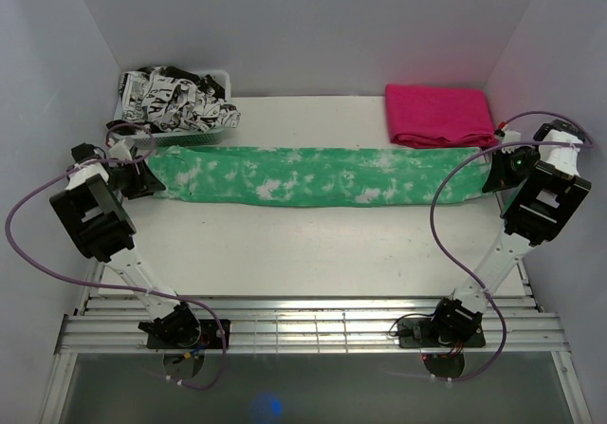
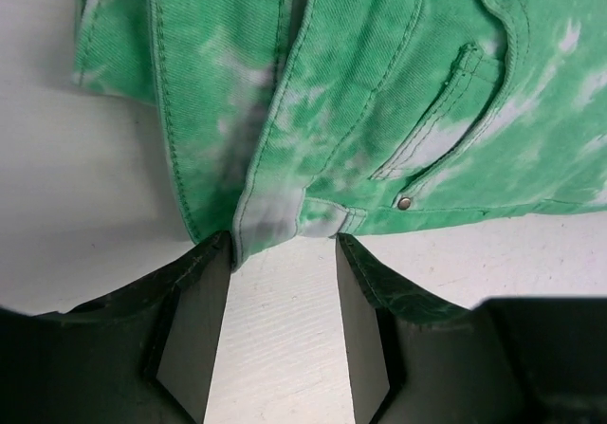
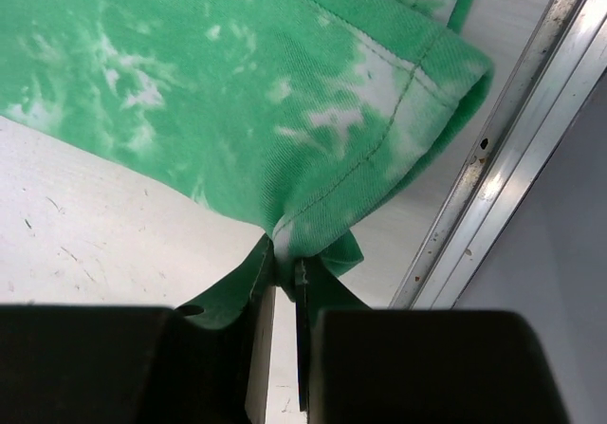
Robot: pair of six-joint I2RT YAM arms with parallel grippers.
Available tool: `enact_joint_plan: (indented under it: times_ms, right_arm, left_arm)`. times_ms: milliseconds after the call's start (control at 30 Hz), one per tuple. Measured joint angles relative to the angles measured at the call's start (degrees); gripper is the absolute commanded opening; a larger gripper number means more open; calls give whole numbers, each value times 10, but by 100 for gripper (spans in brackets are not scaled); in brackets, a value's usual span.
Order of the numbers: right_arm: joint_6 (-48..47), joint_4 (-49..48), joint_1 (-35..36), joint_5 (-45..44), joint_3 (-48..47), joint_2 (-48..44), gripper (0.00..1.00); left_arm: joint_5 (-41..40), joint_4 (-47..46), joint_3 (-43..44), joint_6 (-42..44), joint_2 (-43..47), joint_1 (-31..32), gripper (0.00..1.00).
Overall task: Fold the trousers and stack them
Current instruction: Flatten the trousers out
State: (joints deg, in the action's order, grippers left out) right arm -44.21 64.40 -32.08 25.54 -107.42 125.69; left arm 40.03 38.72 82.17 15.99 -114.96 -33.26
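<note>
I should next raise the hem with my right gripper, carry it back, then lower and release it, as the bare near tabletop lies back from the gripper.
The trousers (image 1: 313,177), bright green with white blotches, lie stretched in a long band across the table from left to right. My left gripper (image 1: 152,179) is at their waist end. In the left wrist view it (image 2: 283,244) stands open, its fingertips (image 2: 220,253) just touching the waistband edge (image 2: 275,217), with bare table between the jaws. My right gripper (image 1: 493,173) is at the leg end. The right wrist view shows it (image 3: 287,267) shut on a pinch of the hem of the trousers (image 3: 360,158), and the fabric bunches at the jaws.
A folded magenta-pink cloth (image 1: 438,114) lies at the back right, touching the trousers' far edge. A white basket (image 1: 204,136) with black-and-white printed fabric (image 1: 175,101) stands at the back left. A metal rail (image 3: 503,158) runs along the table's right edge beside the hem.
</note>
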Motion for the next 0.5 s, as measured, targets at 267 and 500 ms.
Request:
enact_joint_plan:
  times_ms: [267,500]
  right_arm:
    - [-6,12,1,1,-4,-1,8]
    - [-10,29,1,2,-17,-1,8]
  left_arm:
    - [-15,-18,-23,-4,0,0,71]
    - [-18,-30,-25,-8,-1,0,21]
